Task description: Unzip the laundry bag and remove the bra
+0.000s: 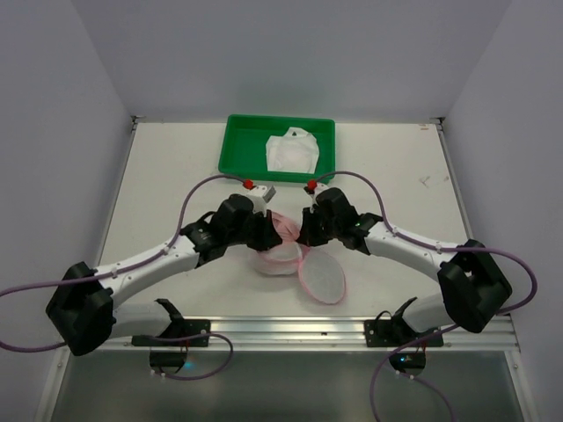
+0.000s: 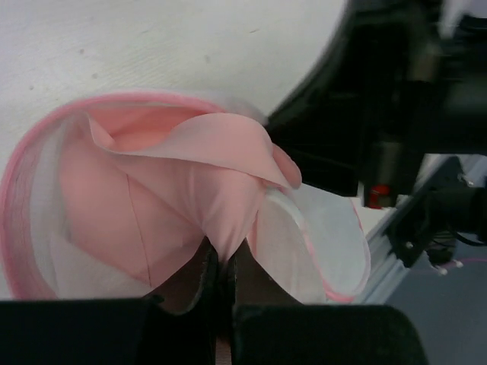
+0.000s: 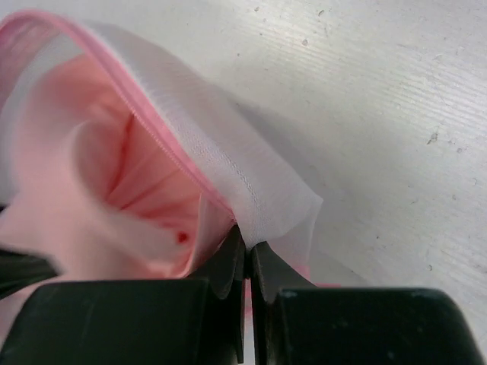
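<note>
The robot next has to lift the bra point(image 2: 190, 182) with its left gripper, move outward, lower it onto the bottom of the tray, right beside the white item, and let it go.
The white mesh laundry bag point(image 1: 318, 274) with pink zipper trim lies open between the arms, one disc half flat on the table, the other raised. The pink bra point(image 2: 190, 182) sits in the open half. My left gripper point(image 2: 221, 262) is shut on a fold of the bra; in the top view it point(image 1: 266, 236) is at the bag's left. My right gripper point(image 3: 247, 247) is shut on the bag's white mesh wall point(image 3: 228, 160) by the pink rim; in the top view it point(image 1: 305, 233) is at the bag's right side.
A green plastic tray point(image 1: 237, 132) stands at the back middle of the table with a white crumpled item point(image 1: 290, 151) in it. A metal rail point(image 1: 290, 330) runs along the near table edge. White walls enclose the left, right and back.
</note>
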### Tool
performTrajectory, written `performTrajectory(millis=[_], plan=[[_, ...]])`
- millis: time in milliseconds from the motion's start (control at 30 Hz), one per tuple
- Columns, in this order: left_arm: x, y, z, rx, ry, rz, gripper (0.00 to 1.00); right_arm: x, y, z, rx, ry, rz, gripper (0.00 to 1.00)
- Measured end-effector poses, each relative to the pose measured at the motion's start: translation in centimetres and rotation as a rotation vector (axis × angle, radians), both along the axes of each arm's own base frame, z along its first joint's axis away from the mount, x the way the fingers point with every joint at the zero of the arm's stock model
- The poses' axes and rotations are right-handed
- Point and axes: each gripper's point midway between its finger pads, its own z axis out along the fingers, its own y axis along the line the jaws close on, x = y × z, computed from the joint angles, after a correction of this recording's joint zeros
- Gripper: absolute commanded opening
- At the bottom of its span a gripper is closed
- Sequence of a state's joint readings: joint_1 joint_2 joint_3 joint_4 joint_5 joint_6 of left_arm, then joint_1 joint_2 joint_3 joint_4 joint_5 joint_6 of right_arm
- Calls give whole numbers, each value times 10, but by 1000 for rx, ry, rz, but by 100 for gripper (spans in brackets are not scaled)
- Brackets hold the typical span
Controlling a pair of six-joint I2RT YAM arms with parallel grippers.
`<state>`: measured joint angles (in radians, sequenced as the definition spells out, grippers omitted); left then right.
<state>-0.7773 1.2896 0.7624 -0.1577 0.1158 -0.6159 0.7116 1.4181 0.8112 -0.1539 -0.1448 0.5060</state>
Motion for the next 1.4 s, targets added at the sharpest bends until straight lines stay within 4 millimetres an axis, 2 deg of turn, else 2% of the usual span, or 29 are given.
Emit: performTrajectory(millis=[100, 167, 300, 400, 500, 667, 733, 833, 1000, 1067, 1233, 1300, 1400], plan=[[-14, -4, 28, -65, -77, -121, 0, -1, -3, -2, -17, -2, 7, 0], [-22, -7, 38, -91, -105, -188, 0, -1, -5, -3, -33, -4, 8, 0], [-39, -7, 44, -138, -151, -288, 0, -2, -9, -5, -60, -7, 17, 0], [-43, -3, 49, -203, -177, -302, 0, -4, -10, -6, -68, -2, 27, 0], [-31, -3, 63, -269, -221, -265, 0, -4, -8, -5, -61, -5, 36, 0], [4, -5, 103, -402, -317, -114, 0, -6, 0, -2, -29, -18, 62, 0], [17, -3, 113, -430, -344, -40, 0, -6, 4, 0, -17, -25, 68, 0], [39, 8, 119, -432, -377, 108, 0, -8, 9, 3, -5, -29, 80, 0], [75, 44, 118, -384, -419, 402, 0, -20, 7, 9, 9, -37, 95, 0], [80, 56, 117, -372, -433, 475, 0, -23, 4, 18, 20, -56, 90, 0], [80, 77, 116, -374, -445, 569, 0, -20, -2, 54, 74, -156, 67, 0], [84, 82, 121, -379, -456, 593, 0, -19, -3, 57, 75, -170, 62, 0], [101, 92, 139, -362, -476, 629, 0, -17, -4, 47, 47, -152, 53, 0]])
